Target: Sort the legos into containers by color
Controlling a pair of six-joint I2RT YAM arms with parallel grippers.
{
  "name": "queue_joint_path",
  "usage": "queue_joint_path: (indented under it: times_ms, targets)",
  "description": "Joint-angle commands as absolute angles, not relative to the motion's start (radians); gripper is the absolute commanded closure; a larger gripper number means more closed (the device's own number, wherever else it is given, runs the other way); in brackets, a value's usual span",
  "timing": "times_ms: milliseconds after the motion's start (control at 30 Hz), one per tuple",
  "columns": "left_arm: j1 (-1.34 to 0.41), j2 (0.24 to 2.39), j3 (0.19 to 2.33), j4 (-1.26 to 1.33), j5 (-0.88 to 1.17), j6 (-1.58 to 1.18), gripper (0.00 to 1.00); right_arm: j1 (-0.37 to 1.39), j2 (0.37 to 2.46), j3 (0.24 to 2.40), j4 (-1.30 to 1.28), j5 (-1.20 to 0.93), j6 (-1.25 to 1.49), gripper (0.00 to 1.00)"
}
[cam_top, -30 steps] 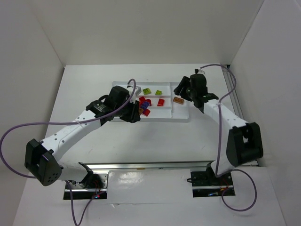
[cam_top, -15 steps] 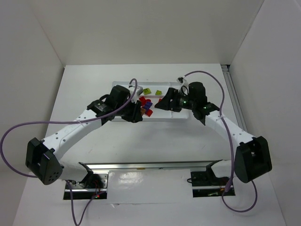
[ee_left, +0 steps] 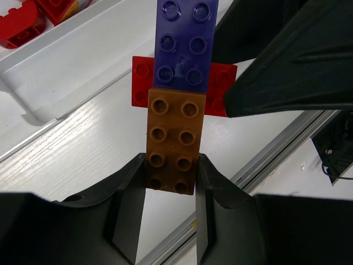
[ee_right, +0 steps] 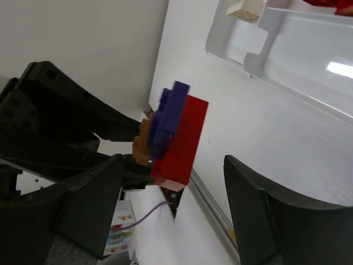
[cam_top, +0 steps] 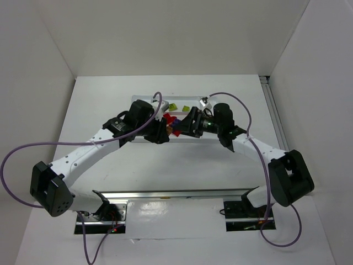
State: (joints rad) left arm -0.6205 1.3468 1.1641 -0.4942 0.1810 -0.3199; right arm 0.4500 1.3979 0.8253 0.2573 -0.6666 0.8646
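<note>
I will move my left gripper to the right in the top view next, over the tray's end section [cam_top: 211, 136], to release the orange-brown lego apart from the red legos.
My left gripper [ee_left: 171, 165] is shut on an orange-brown lego [ee_left: 172, 138]. A blue-purple lego [ee_left: 185, 44] and a red lego [ee_left: 142, 80] are joined to it in one stack. The stack is held above the table, just in front of the white tray [cam_top: 179, 139]. My right gripper [ee_right: 174, 160] is open, with its fingers on either side of the same stack's red lego [ee_right: 182, 138]; there is a gap on the right side. In the top view the two grippers meet at the tray's middle [cam_top: 174, 128]. Two lime green legos [cam_top: 172, 106] lie in a far compartment.
More red legos [ee_left: 22, 22] lie in a tray compartment to the left of the stack. A tan lego [ee_right: 245, 8] sits at a tray corner. The tray's low wall [ee_left: 66, 49] runs close under the stack. Purple cables loop from both arms.
My right arm has swung left from the tray's right end to the middle, bringing its open fingers around the stack. My left gripper has stayed in place, holding the stack.
</note>
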Motion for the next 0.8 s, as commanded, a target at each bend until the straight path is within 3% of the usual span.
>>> queue_joint_path:
  times_ms: [0,367,600,767]
  targets:
    - [-0.627,1.344,1.160,-0.453,0.202,-0.327,1.00,0.463,1.407,0.775,0.485,-0.640,1.037,0.20]
    - [-0.627,1.335,1.140,-0.443,0.193,-0.327,1.00,0.492,1.393,0.741,0.575,-0.572,1.153,0.40]
    - [-0.637,1.316,1.120,-0.434,0.193,-0.327,1.00,0.502,1.440,0.709,0.698,-0.575,1.239,0.57]
    - [-0.637,1.307,1.111,-0.434,0.184,-0.327,1.00,0.522,1.439,0.733,0.608,-0.526,1.206,0.75]
